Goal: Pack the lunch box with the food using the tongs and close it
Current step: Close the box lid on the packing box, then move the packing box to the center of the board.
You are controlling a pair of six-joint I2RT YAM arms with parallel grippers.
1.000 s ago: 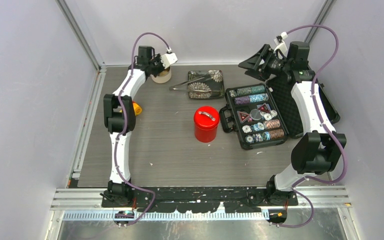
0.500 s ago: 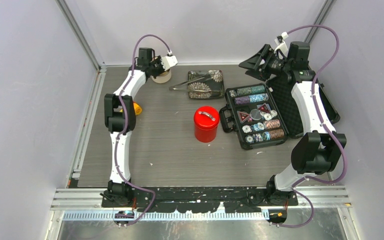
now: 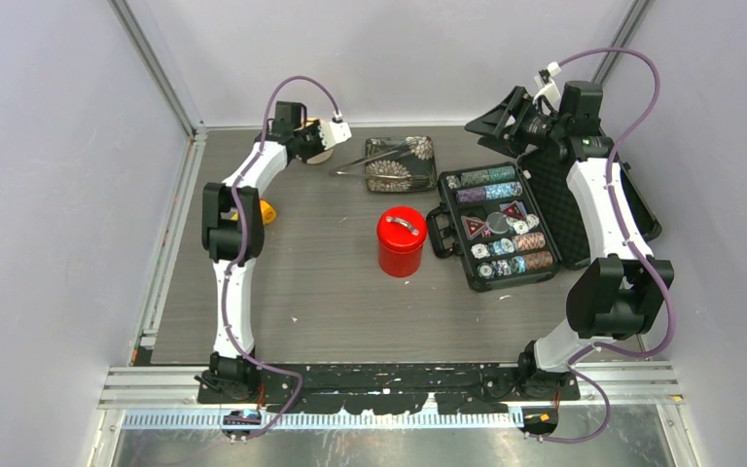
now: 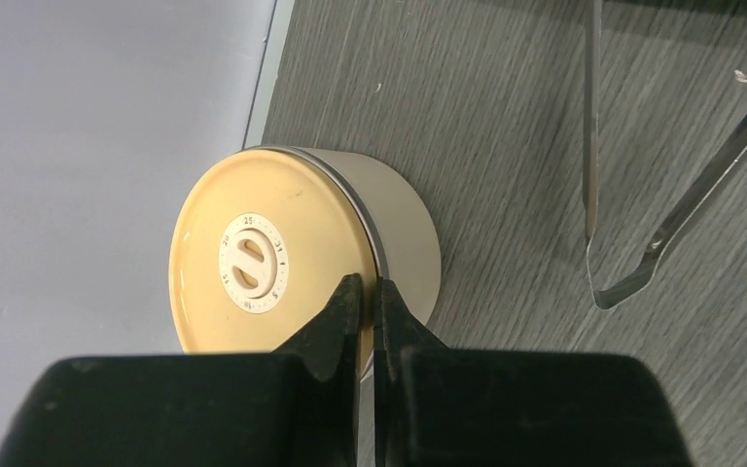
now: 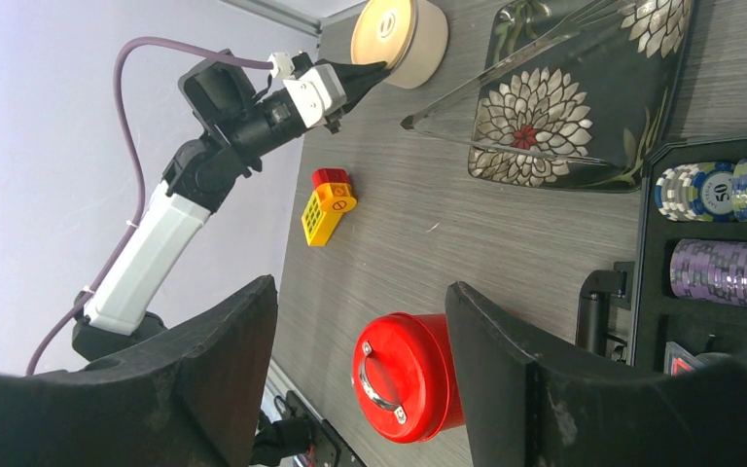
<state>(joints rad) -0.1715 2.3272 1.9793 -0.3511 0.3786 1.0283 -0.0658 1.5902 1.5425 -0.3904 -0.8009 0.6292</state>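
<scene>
The tub in my left gripper goes back and toward the red canister next, for release on the tabletop beside the canister, since that spot lies bare.
The cream tub of the lunch box, its beige lid on, stands at the table's far left. My left gripper is shut, its tips over the lid's near rim; whether they touch it I cannot tell. The silver tongs lie just right of the tub, partly on the floral tray. The red canister stands lidded at mid-table. My right gripper hangs open and empty, high at the back right. The food is out of view.
An open black poker-chip case lies right of the canister. A yellow-and-red toy block sits by the left arm. Walls close in the table on the left, back and right.
My left gripper has shifted a little right and lower, over the cream tub, staying shut. The right arm has not moved.
</scene>
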